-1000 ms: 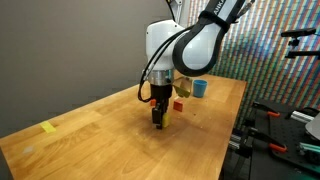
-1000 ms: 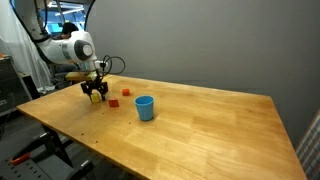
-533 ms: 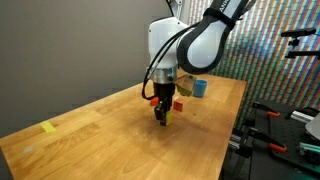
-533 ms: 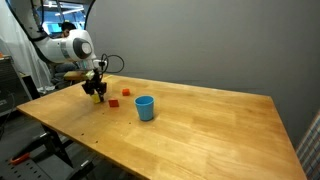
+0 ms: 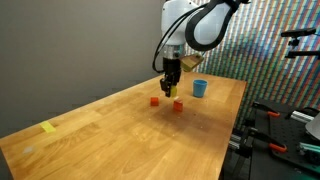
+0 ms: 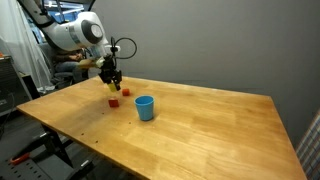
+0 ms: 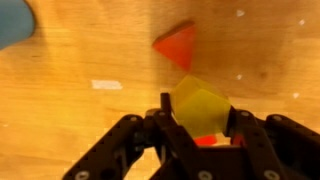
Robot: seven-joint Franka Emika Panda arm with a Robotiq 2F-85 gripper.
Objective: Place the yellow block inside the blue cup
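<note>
The yellow block will next go up in my gripper, turn on the way across toward the blue cup, and then go down over the cup's opening (image 5: 200, 82).
My gripper (image 7: 200, 118) is shut on the yellow block (image 7: 200, 103), which fills the space between the black fingers. In both exterior views the gripper (image 5: 172, 88) (image 6: 114, 82) hangs above the wooden table with the yellow block (image 5: 173, 92) (image 6: 113, 87) lifted clear of it. The blue cup (image 5: 200, 89) (image 6: 145, 107) stands upright on the table a short way off. In the wrist view only an edge of the blue cup (image 7: 12, 22) shows at the top left corner.
Two small red blocks (image 5: 154, 100) (image 5: 177, 105) lie on the table under and beside the gripper; one red block (image 7: 178, 45) shows ahead of the jaws. A flat yellow tape piece (image 5: 49, 127) lies far off. A table edge (image 5: 236, 125) and equipment stands are nearby.
The gripper closed on the yellow block, lifted it off the table and carried it toward the red blocks and the blue cup.
</note>
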